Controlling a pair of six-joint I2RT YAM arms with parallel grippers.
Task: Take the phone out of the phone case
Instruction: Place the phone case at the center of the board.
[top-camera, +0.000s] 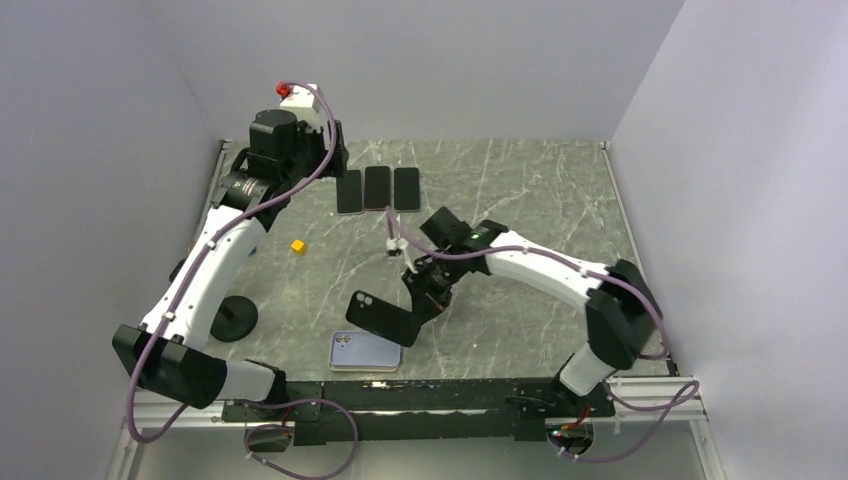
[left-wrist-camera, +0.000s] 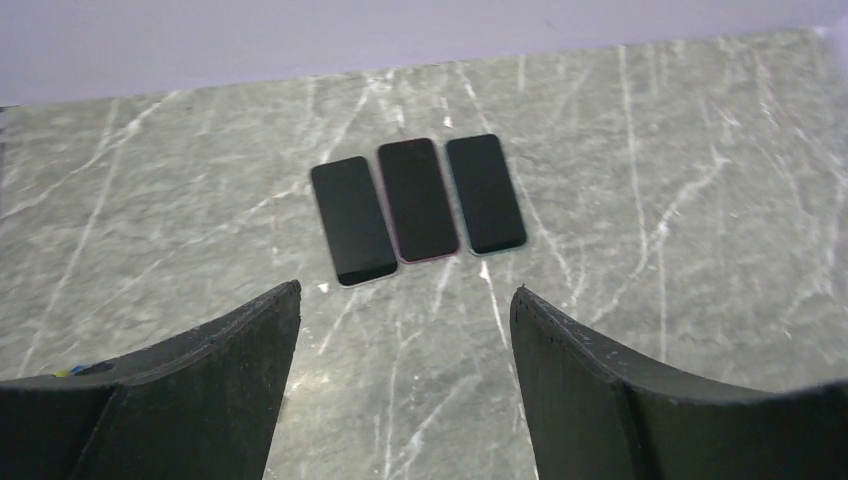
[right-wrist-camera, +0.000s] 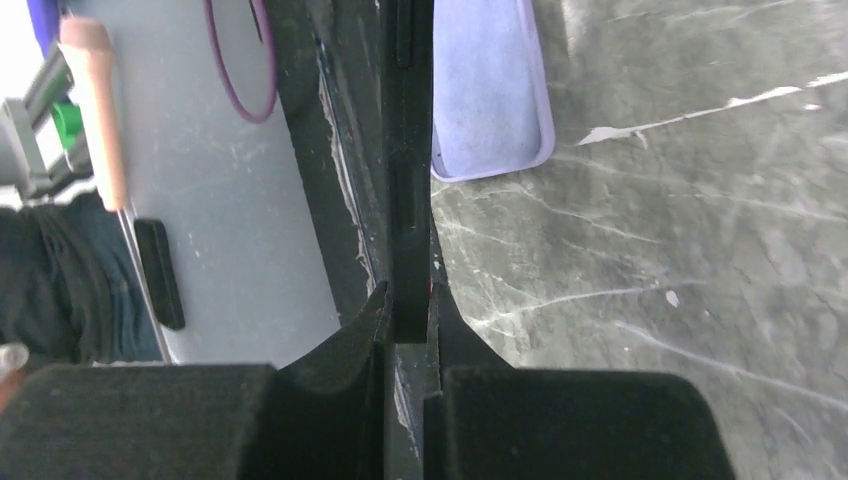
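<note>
I should move my right gripper down and to the left in the top view next and let go of the black phone case onto the lilac phone case (top-camera: 365, 350) (right-wrist-camera: 488, 90), because the inside of the black phone case is empty.
My right gripper (top-camera: 424, 297) is shut on one end of a black phone (top-camera: 383, 316) case, which hangs tilted just above the table with its camera end to the left. In the right wrist view the black phone (right-wrist-camera: 410, 200) case shows edge-on between the fingers of that gripper (right-wrist-camera: 408, 300). The lilac phone case (top-camera: 365, 350) lies flat near the front edge, below the black phone case and apart from it. The lilac phone case's fuzzy inside (right-wrist-camera: 488, 90) shows empty. My left gripper (left-wrist-camera: 405, 290) stands open at the back left with nothing between its fingers (left-wrist-camera: 240, 380).
Three dark phones (top-camera: 377, 187) lie side by side at the back, ahead of the left gripper, and show again (left-wrist-camera: 417, 198) in its wrist view. A small yellow cube (top-camera: 298, 246) and a black round base (top-camera: 233, 318) sit at the left.
</note>
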